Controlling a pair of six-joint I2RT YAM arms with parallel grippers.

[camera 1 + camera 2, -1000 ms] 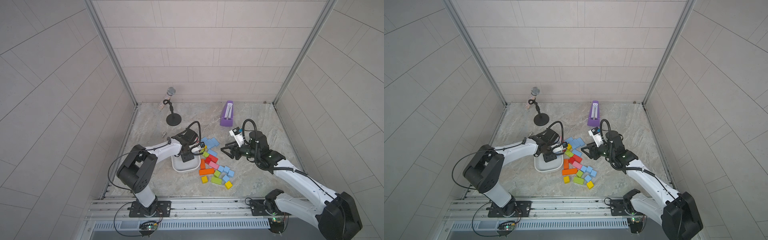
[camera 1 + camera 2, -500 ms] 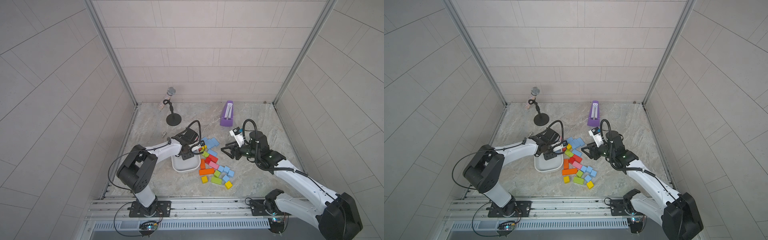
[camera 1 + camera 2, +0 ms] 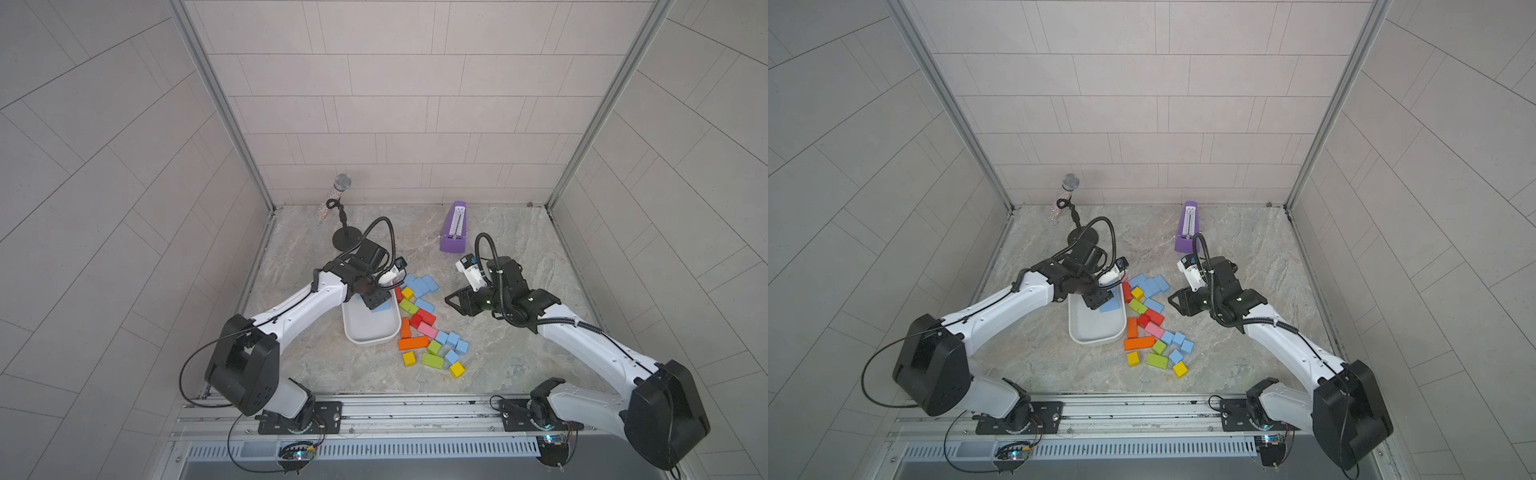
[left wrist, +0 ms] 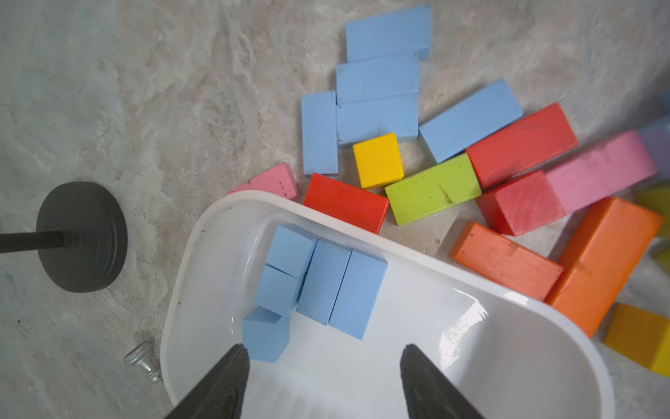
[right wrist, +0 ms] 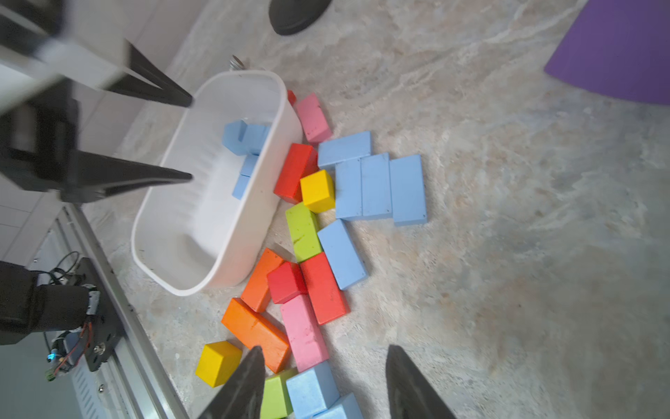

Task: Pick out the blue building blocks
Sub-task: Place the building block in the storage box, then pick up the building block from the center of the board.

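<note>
The right gripper moves outward toward the tray next, then down onto the blue brick nearest the metronome. That brick lies below and outward of the gripper.
Several blue building blocks lie in the white tray. My left gripper hangs open over the tray. One blue cube sits tilted beside one finger, free of both. More blue bricks lie in a row on the floor beyond the tray, also seen in the right wrist view. Blue cubes sit among the front of the pile. My right gripper is open and empty, to the right of the pile, with a blue cube below it.
Red, orange, yellow, green and pink blocks lie mixed beside the tray. A purple metronome stands at the back. A microphone on a black stand is at the back left. A small silver piece lies by the tray. Tiled walls close three sides.
My left gripper's jaws have opened wider over the tray, and a blue cube now lies free in it. The right arm has begun to move.
</note>
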